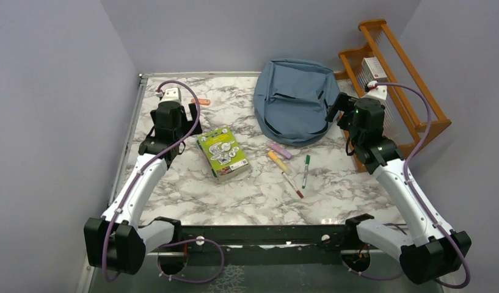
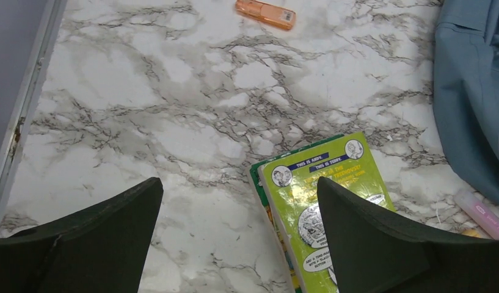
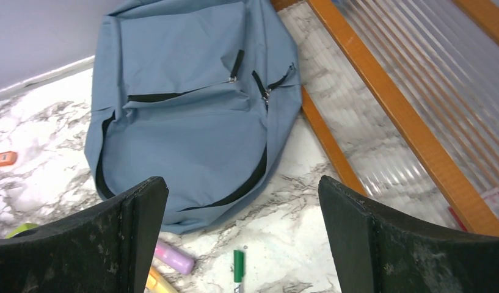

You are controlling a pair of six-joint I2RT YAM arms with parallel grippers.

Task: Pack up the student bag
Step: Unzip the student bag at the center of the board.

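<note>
My right gripper goes to the left in the top view and down onto the bag's rim facing the books next, since a black zip runs beside it.
The student bag point(image 1: 294, 101), a slate-blue backpack, lies flat at the back of the marble table, its zippers showing dark in the right wrist view point(image 3: 192, 110). Its edge shows at the right of the left wrist view point(image 2: 473, 91). A stack of green books point(image 1: 223, 152) lies left of centre. My left gripper point(image 1: 184, 125) hovers open over bare table just left of the books point(image 2: 320, 201), nothing between its fingers point(image 2: 237, 183). My right gripper point(image 1: 339, 110) hangs open beside the bag's right edge, empty, with marble between its fingers point(image 3: 240, 183).
A pink highlighter point(image 1: 281, 149), a yellow highlighter point(image 1: 277, 161), a green pen point(image 1: 306, 171) and a red pen point(image 1: 292, 184) lie in front of the bag. An orange item point(image 1: 202, 102) lies far left. A wooden rack point(image 1: 393, 79) holding a white box point(image 1: 374, 68) stands at the right.
</note>
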